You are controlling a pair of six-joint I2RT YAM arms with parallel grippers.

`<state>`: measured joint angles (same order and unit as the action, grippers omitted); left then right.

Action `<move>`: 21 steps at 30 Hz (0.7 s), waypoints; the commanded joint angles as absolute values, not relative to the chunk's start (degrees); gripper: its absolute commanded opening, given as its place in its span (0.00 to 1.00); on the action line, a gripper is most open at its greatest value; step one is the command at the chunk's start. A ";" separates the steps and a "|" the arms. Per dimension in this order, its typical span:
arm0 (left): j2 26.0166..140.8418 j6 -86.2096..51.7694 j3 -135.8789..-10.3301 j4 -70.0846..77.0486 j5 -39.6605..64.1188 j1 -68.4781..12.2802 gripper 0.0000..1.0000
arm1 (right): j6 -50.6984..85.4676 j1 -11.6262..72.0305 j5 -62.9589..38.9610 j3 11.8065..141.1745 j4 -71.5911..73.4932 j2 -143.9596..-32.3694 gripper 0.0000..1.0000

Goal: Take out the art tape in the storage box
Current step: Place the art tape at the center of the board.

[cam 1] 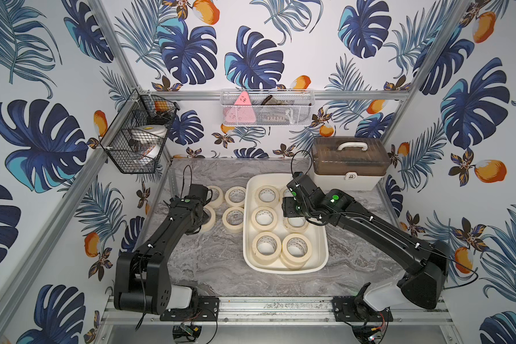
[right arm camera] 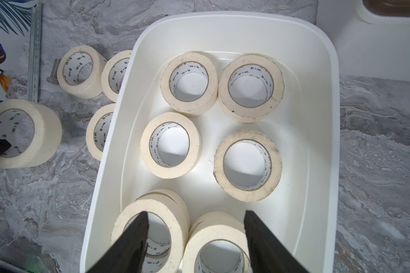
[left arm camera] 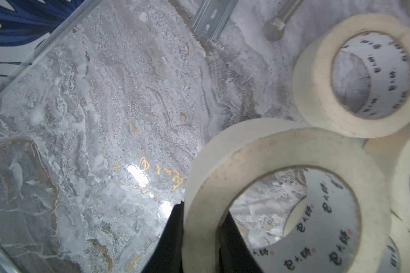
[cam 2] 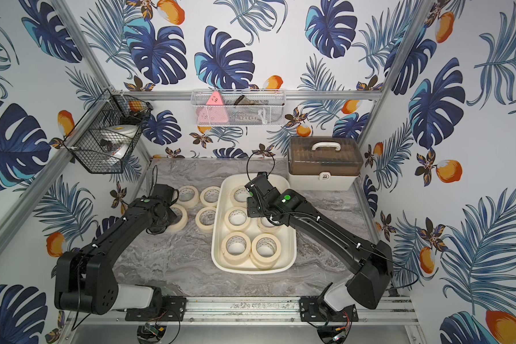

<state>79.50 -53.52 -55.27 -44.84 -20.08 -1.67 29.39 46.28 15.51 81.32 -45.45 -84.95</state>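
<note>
My left gripper should lower the cream roll onto the bare marble beside the resting rolls and let go of the cream roll's side, because that marble is free below my left gripper.
My left gripper [left arm camera: 204, 212] is shut on the wall of one art tape roll [left arm camera: 223, 165], one finger inside the ring and one outside. That cream roll [right arm camera: 43, 132] is low over the marble, left of the storage box [cam 1: 325, 247]. Three more rolls lie on the table beside it, among them one [cam 1: 235, 196] near the box. The white storage box [right arm camera: 334, 118] holds several rolls lying flat, some stacked [cam 1: 296, 248]. My right gripper [right arm camera: 195, 216] hangs open above the rolls in the box, touching none. In both top views each wrist hides its fingers.
A cream case with a brown lid [cam 1: 350, 163] stands behind the box at the right. A black wire basket [cam 1: 137, 134] and a white mesh basket [cam 1: 265, 108] hang on the walls. A bolt [left arm camera: 273, 30] and a metal rail [left arm camera: 211, 19] lie near the left rolls.
</note>
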 commanded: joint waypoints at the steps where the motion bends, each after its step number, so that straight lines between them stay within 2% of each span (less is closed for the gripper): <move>1: 80.21 -57.97 -53.57 -41.46 -21.12 -0.65 0.00 | 29.48 45.23 14.33 80.62 -44.71 -83.89 0.66; 21: 87.29 -57.70 -50.13 -34.66 -18.23 0.53 0.00 | 29.29 43.00 13.71 78.26 -45.26 -82.35 0.66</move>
